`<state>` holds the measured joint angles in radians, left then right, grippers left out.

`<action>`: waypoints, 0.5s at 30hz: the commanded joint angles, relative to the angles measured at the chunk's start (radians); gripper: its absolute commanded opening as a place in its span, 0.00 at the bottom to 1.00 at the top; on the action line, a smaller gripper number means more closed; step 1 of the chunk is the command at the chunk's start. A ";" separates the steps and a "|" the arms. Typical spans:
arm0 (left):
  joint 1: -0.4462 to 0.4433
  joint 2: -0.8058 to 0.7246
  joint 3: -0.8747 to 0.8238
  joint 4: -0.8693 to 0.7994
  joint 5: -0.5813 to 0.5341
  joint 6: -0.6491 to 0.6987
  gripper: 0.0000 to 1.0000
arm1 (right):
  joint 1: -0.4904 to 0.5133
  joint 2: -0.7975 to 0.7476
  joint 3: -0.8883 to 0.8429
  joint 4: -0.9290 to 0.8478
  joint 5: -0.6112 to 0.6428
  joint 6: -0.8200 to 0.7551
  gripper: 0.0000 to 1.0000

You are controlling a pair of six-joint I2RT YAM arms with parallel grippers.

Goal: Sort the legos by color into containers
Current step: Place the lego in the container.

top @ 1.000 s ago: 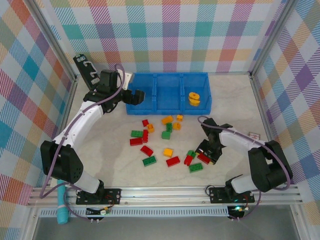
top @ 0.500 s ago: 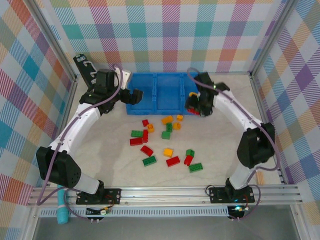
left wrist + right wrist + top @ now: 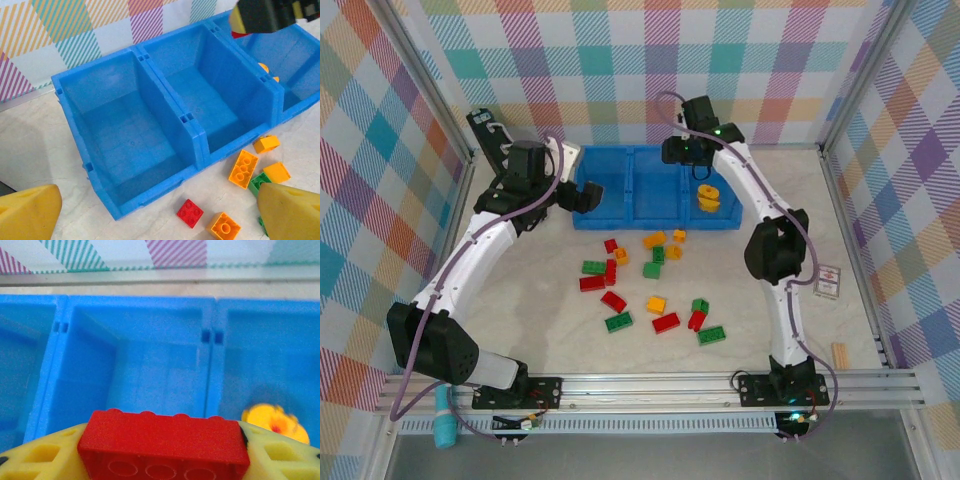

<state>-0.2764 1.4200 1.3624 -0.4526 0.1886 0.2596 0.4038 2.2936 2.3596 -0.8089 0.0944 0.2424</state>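
My right gripper will move its red lego toward my left gripper next, then down over the bottom of the blue tray's empty middle section [image 3: 654, 188] [image 3: 155, 375], and release it.
A red four-stud-long brick [image 3: 162, 445] sits between the yellow pads [image 3: 35, 460] of my right gripper [image 3: 672, 151], which is shut on it. That gripper hangs above the back edge of the blue tray [image 3: 650, 217], facing its middle compartment [image 3: 140, 365]. The right compartment holds a yellow round-topped piece [image 3: 708, 197], also in the right wrist view [image 3: 272, 422]. My left gripper [image 3: 584, 197] stands open and holds nothing, hovering at the front of the left compartment [image 3: 125, 130]. Several red, green and orange legos [image 3: 655, 285] lie scattered in front of the tray.
Near my left gripper lie a red square brick [image 3: 190, 213] and orange bricks [image 3: 243, 168]. A black bar with white marks [image 3: 492, 138] leans at the back left. A small card [image 3: 827, 281] and a wooden block [image 3: 841, 355] lie at the right. Checked walls close in the table.
My right arm lifted from the bricks at the front right and swung to the tray's back edge, carrying the red brick. The left gripper stayed by the left compartment.
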 commanded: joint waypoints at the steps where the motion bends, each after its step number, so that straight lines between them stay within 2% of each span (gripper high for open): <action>1: 0.008 -0.029 -0.012 -0.015 -0.006 0.024 1.00 | 0.031 0.032 0.063 0.091 0.027 -0.105 0.48; 9: 0.008 -0.042 -0.043 0.004 0.009 0.024 1.00 | 0.064 0.117 0.061 0.148 0.033 -0.182 0.51; 15: 0.008 -0.050 -0.040 -0.001 0.001 0.030 1.00 | 0.083 0.191 0.093 0.126 0.060 -0.237 0.51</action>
<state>-0.2764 1.4048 1.3251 -0.4496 0.1894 0.2707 0.4793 2.4527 2.4130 -0.6865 0.1314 0.0578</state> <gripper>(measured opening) 0.998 0.617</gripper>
